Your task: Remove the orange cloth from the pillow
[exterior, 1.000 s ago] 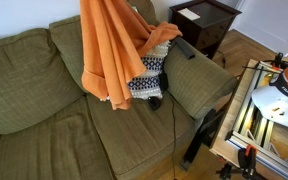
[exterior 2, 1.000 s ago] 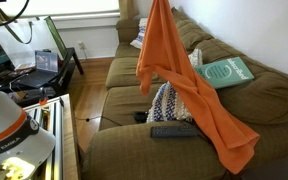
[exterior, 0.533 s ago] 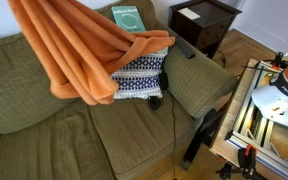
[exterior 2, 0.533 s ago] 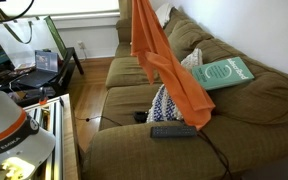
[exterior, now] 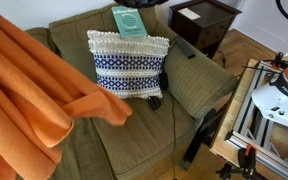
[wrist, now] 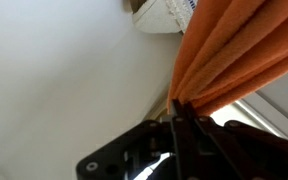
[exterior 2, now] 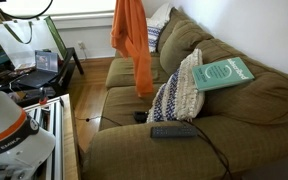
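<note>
Next, my gripper moves over the empty seat cushion beside the pillow. It releases the bunched edge there, because the cloth already hangs clear of the pillow.
The orange cloth (exterior 2: 131, 40) hangs in long folds in the air, clear of the pillow, held from above; it fills the left of an exterior view (exterior: 24, 100). In the wrist view my gripper (wrist: 180, 112) is shut on a bunched edge of the cloth (wrist: 234, 55). The gripper itself is out of frame in both exterior views. The cream and navy pillow (exterior: 129, 65) leans uncovered against the olive sofa back, and shows side-on in an exterior view (exterior 2: 176, 88).
A green book (exterior 2: 224, 73) lies on the sofa back (exterior: 128, 20). A dark remote (exterior 2: 172, 130) and cable lie on the sofa arm. A dark side table (exterior: 206, 22) stands beside the sofa arm. A workbench with gear (exterior 2: 24, 70) stands nearby.
The cloth has been lifted and swung away from the pillow along the sofa. The pillow, half covered a second ago, is now fully bare.
</note>
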